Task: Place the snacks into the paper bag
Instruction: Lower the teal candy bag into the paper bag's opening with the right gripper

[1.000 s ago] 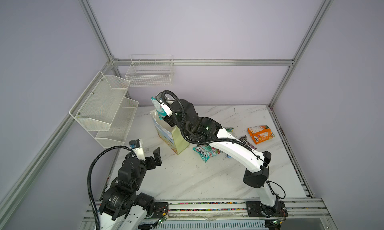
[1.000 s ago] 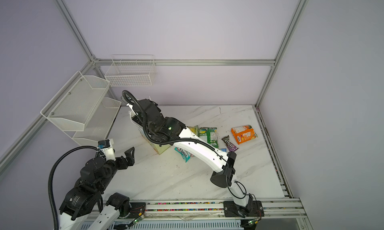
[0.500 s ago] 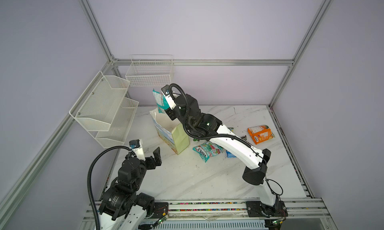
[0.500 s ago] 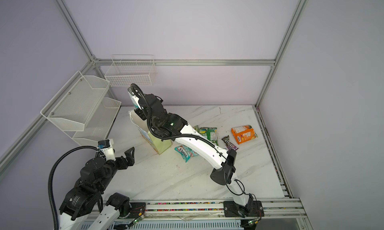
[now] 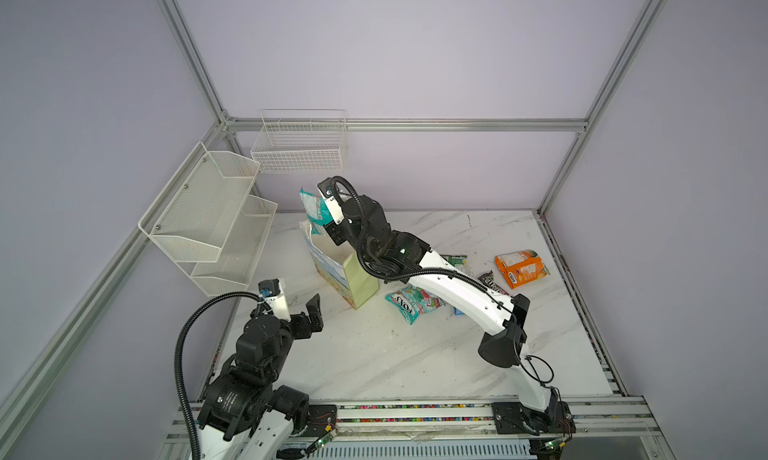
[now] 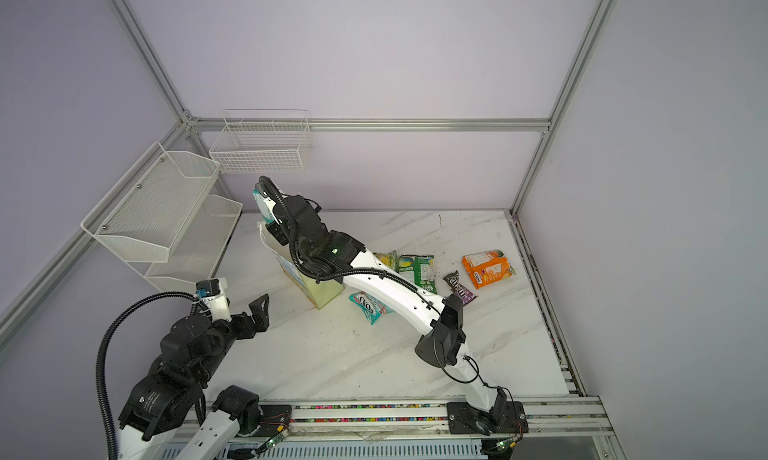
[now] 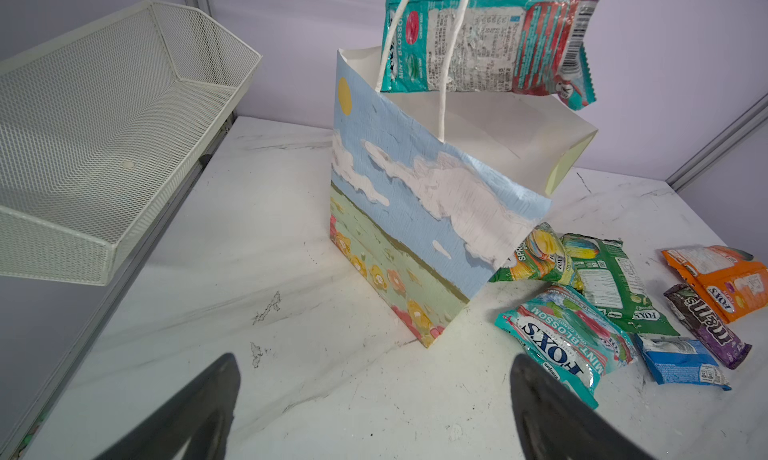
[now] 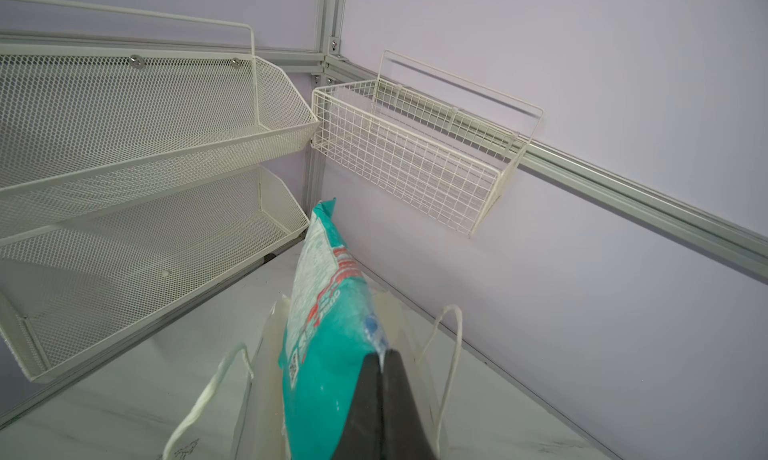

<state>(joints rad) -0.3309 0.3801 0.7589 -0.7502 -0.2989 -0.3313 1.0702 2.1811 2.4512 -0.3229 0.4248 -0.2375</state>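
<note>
The robot's right gripper should next bring the teal packet down into the bag's opening [image 5: 333, 249] [image 8: 398, 328] and release it there, because most of the packet is still above the rim of the bag.
The paper bag [image 5: 338, 271] [image 6: 318, 289] [image 7: 415, 212] stands upright and open on the marble table. Just above its mouth my right gripper [image 8: 380, 354] [image 5: 330, 223] is shut on a teal packet [image 5: 313, 206] [image 6: 261, 204] [image 7: 478, 42] [image 8: 324, 312], whose lower end hangs between the string handles. To the bag's right lie a second teal packet [image 5: 415, 304] [image 7: 565, 345], two green packets [image 6: 417, 269] [image 7: 536, 258], a small blue one [image 7: 681, 360], an orange one [image 5: 521, 269] and a purple bar [image 6: 459, 287]. My left gripper [image 7: 374, 370] [image 5: 301, 310] hovers open and empty, short of the bag.
Two white mesh shelves [image 5: 208, 221] [image 8: 145, 117] hang on the left wall close to the bag. A white wire basket [image 5: 299, 146] [image 8: 407, 158] hangs on the back wall above it. The right arm's white link [image 5: 457, 296] stretches over the loose snacks.
My right gripper has lowered the teal packet a little over the bag's mouth and shifted slightly left. The left arm has stayed still.
</note>
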